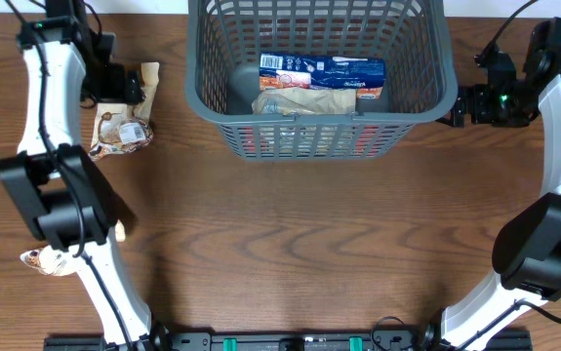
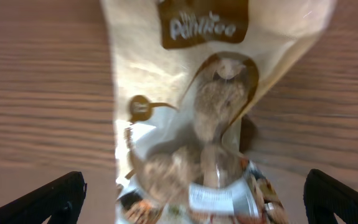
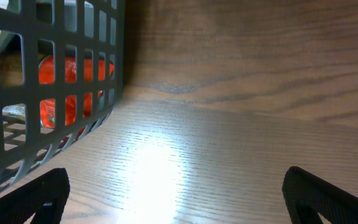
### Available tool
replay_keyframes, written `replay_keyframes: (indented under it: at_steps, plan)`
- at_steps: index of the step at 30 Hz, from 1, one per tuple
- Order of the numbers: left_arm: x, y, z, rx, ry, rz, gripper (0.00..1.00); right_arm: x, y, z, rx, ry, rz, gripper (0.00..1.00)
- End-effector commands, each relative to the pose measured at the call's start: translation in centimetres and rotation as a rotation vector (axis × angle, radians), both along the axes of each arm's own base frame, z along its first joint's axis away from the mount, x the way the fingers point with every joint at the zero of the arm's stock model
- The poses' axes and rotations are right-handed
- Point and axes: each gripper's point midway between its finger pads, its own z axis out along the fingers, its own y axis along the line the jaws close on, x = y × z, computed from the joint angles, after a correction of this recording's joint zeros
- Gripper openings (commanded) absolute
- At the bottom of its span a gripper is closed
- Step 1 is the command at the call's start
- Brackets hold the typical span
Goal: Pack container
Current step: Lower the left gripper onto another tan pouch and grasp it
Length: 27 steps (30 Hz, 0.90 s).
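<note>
The middle of the beige snack bag is below my left gripper. My left gripper needs to go down onto it next, then close across its clear window.
The dark grey basket stands at the top middle of the table. Inside it lie a blue and white packet, a beige packet and something red seen through the slots. A beige snack bag with brown print lies flat on the table left of the basket. My left gripper is open just above this bag, a finger on each side, not touching it. My right gripper is open and empty beside the basket's right wall.
A small beige packet lies at the left edge, partly under the left arm. The table is brown wood. Both arm bases sit along the front edge.
</note>
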Motion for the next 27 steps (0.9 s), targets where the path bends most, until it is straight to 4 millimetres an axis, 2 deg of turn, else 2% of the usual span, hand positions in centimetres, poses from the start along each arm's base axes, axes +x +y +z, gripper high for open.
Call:
replay_keyframes:
  at_steps: [1,3,7,11,12,14,19,20,23,27]
  plan:
    - [-0.4,-0.6,-3.7,-0.049,0.074,0.024,0.99,-0.1,0.9,0.3,0.003,0.001,0.011,0.99]
    - [-0.6,-0.6,-5.5,-0.056,0.111,0.025,0.99,-0.1,0.9,0.3,0.004,0.004,0.012,0.99]
    - [-0.9,-0.7,-7.6,-0.063,0.151,0.025,0.99,-0.5,1.0,0.2,0.007,0.019,0.011,0.99]
    - [-0.9,-0.7,-8.2,-0.064,0.158,0.025,0.99,-0.5,1.1,0.2,0.007,0.018,0.014,0.99]
    - [-0.9,-0.7,-8.2,-0.064,0.156,0.025,0.9,-0.5,1.1,0.2,0.006,0.018,0.013,0.99]
    - [-0.9,-0.7,-8.1,-0.064,0.158,0.025,0.58,-0.6,1.0,0.2,0.004,0.023,0.013,0.99]
    - [-1.8,-1.0,-7.6,-0.069,0.187,0.026,0.11,-0.9,1.0,0.1,0.001,0.037,0.011,0.99]
    - [-2.0,-1.1,-7.3,-0.07,0.191,0.026,0.06,-0.8,1.0,0.1,0.0,0.035,0.011,0.99]
    - [-2.2,-1.3,-5.3,-0.068,0.174,0.031,0.06,-0.8,1.0,0.1,0.0,0.035,0.013,0.99]
    - [-1.4,-1.9,0.4,-0.049,0.049,0.03,0.06,-0.8,0.7,0.1,-0.018,0.035,0.018,0.99]
